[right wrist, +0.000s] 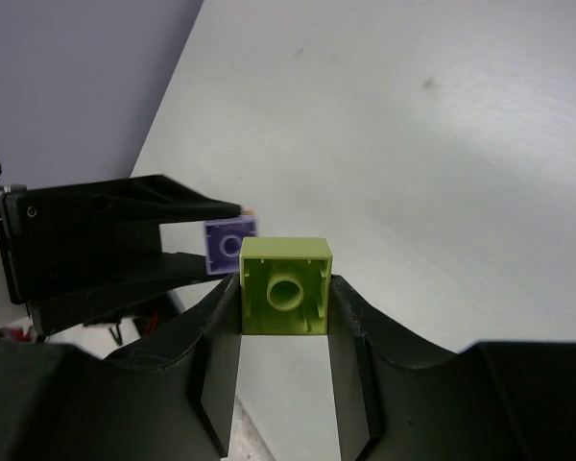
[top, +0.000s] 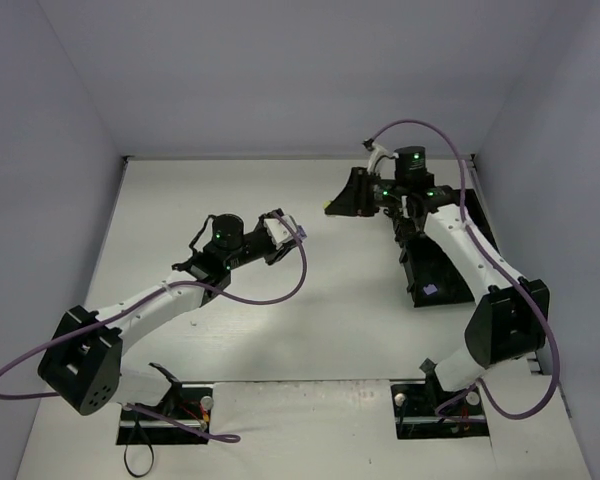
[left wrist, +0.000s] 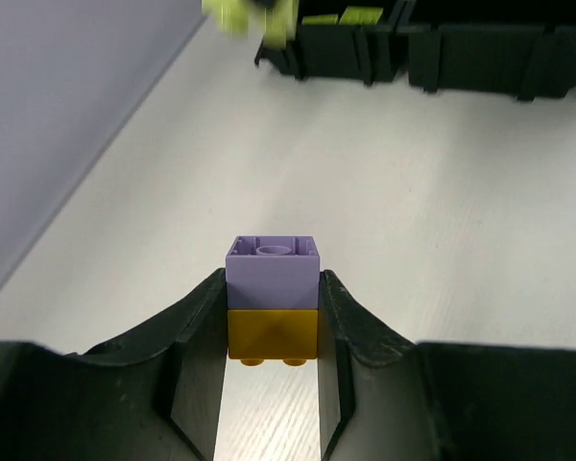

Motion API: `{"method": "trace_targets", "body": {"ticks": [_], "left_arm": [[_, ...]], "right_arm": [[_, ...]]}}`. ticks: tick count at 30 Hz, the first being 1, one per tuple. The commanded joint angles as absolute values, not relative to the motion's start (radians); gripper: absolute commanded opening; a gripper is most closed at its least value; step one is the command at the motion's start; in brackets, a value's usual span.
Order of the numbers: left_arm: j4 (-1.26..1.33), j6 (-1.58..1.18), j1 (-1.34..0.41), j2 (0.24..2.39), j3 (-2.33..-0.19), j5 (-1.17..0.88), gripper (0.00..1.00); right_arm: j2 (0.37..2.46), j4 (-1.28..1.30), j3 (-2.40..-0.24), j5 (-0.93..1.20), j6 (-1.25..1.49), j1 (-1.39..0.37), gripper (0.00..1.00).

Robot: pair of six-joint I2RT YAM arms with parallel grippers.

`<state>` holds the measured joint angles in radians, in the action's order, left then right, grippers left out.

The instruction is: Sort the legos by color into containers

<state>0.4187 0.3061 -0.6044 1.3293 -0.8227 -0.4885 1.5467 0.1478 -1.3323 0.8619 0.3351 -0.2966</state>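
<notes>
My right gripper swings to the right in the top view next and lowers over the tray's far section to release there, because lime bricks already lie inside.
My left gripper (left wrist: pixel 272 322) is shut on a two-brick cluster, a lavender brick (left wrist: pixel 272 274) stacked on an orange one (left wrist: pixel 272 333), held above the white table. In the top view the left gripper (top: pixel 292 231) is mid-table. My right gripper (right wrist: pixel 285 322) is shut on a lime green brick (right wrist: pixel 285 286), hollow underside facing the camera. In the top view the right gripper (top: pixel 333 208) is just right of the left one, a small gap between them. The black compartment tray (top: pixel 435 262) lies under the right arm and holds a lavender brick (top: pixel 430 290).
In the left wrist view the tray (left wrist: pixel 461 53) stands ahead with lime bricks (left wrist: pixel 341 16) in one compartment. The left gripper's fingers (right wrist: pixel 125 245) and its lavender brick (right wrist: pixel 226 246) show in the right wrist view. Grey walls enclose the table on the left, back and right.
</notes>
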Motion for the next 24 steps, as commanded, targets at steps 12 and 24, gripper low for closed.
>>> {"method": "trace_targets", "body": {"ticks": [12, 24], "left_arm": [[0.465, 0.278, -0.589, 1.253, -0.808, -0.477, 0.00], [0.469, 0.249, -0.591, 1.215, -0.807, -0.489, 0.00]], "right_arm": [[1.649, 0.282, -1.466, 0.165, 0.284, -0.005, 0.13], [1.841, 0.304, -1.560, -0.034, 0.334, 0.046, 0.61]]}}
